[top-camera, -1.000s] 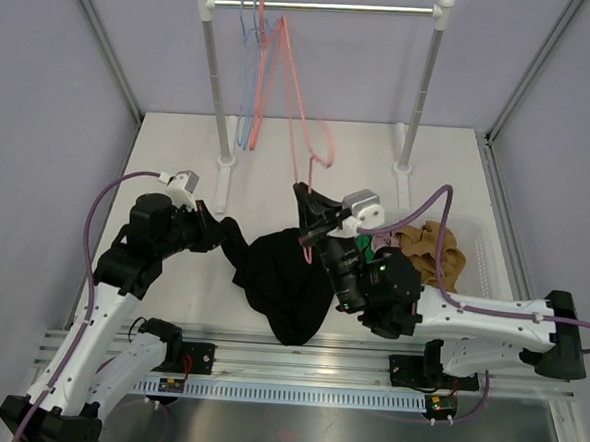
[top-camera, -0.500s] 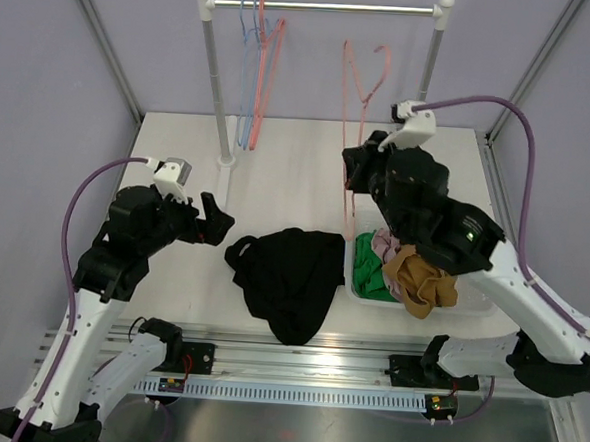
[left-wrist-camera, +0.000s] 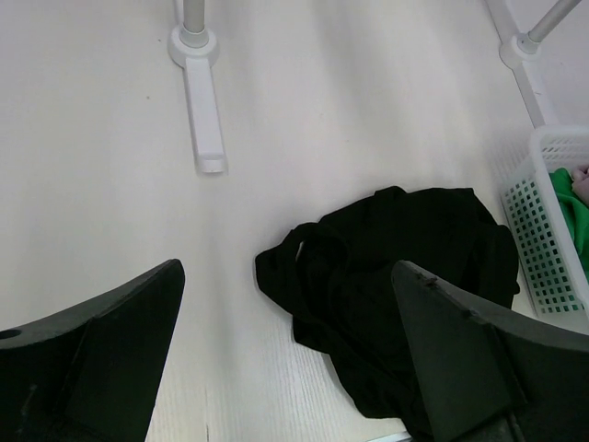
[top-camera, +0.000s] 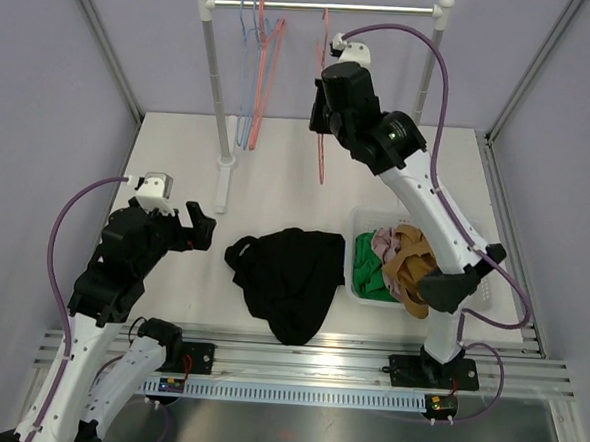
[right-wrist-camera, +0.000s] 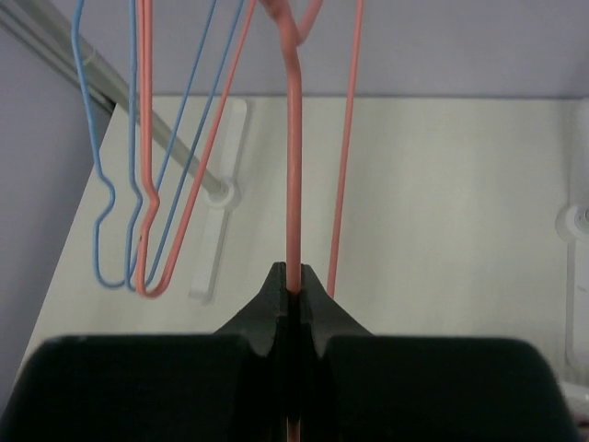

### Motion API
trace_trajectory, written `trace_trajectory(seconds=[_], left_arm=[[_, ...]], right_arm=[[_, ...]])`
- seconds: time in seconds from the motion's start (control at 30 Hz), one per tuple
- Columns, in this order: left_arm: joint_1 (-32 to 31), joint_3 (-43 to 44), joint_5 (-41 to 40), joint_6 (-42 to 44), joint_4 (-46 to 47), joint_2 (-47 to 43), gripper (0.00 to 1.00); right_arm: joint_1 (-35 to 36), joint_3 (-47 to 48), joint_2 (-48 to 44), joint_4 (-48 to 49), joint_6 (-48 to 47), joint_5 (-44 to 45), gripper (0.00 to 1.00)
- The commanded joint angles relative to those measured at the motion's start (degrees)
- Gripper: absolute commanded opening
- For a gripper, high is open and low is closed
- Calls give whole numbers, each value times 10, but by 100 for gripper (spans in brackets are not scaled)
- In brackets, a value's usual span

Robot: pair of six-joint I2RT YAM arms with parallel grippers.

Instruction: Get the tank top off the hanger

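Observation:
I need to move my right gripper outward and to the right in the top view next, toward the rack bar's empty part (top-camera: 381,10), and let go of the pink hanger, as that part of the bar is bare.
The black tank top (top-camera: 292,273) lies crumpled on the table, free of the hanger; it also shows in the left wrist view (left-wrist-camera: 405,267). My left gripper (top-camera: 198,229) hovers to its left, open and holding nothing, its fingers (left-wrist-camera: 92,368) spread wide apart. My right gripper (top-camera: 322,110) is raised high by the rack rail, shut on the wire of the bare pink hanger (top-camera: 323,163). In the right wrist view the jaws (right-wrist-camera: 293,287) pinch that pink hanger wire (right-wrist-camera: 294,184), whose top reaches the rail.
A white clothes rack (top-camera: 328,5) stands at the back, with blue and pink empty hangers (top-camera: 254,78) at its left end. A white basket (top-camera: 354,225) of mixed clothes sits right of the tank top. The rack's foot (left-wrist-camera: 202,120) is ahead of my left gripper.
My left gripper opened, let go of the tank top and drew back left. My right arm carried the hanger off the tank top and up to the rail. The tank top settled on the table.

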Motion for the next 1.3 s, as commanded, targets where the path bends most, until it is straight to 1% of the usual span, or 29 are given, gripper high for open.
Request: trace_trajectory(seconds=[0.0,0.03,0.1,0.17,0.27,0.37,0.6,0.73,0.87,1.1,1.2,1.23,1.27], left_arm=[[-1,-4,-21,7,28,-3,99],[-1,-5,-19,7,28,-3,99],[-1,-6,-9,8,30,-4,99],[-1,-6,-2,9,30,-4,99],[-1,-7,2,9,30,-5,99],[-1,-7,25,8,32,-4,99],[-1,-8,33,9,32,-3,99],[-1,-8,33,9,32,-3,99],[-1,-8,35,10,32,-2,99],[-1,-8,36,9,32,-1,99],[-1,-9,35,10,32,0,99],[-1,-9,35,9,32,0,99],[-1,-9,33,10,32,0,99]], right_arm=[[-30,122,63,-36,-26,-27,0],[-43,163,94,-38,-28,-33,0],[-59,188,117,-34,-27,-55,0],[-89,197,135,-25,-22,-91,0],[-117,199,147,8,-22,-120,0],[-132,233,167,3,-32,-128,0],[-148,202,155,8,-33,-154,0],[-148,169,120,23,-23,-174,0],[-148,141,84,42,-21,-167,0],[-150,150,65,40,-30,-148,0],[-180,188,95,23,-18,-177,0],[-187,220,119,14,-13,-193,0],[-198,231,130,2,-11,-196,0]])
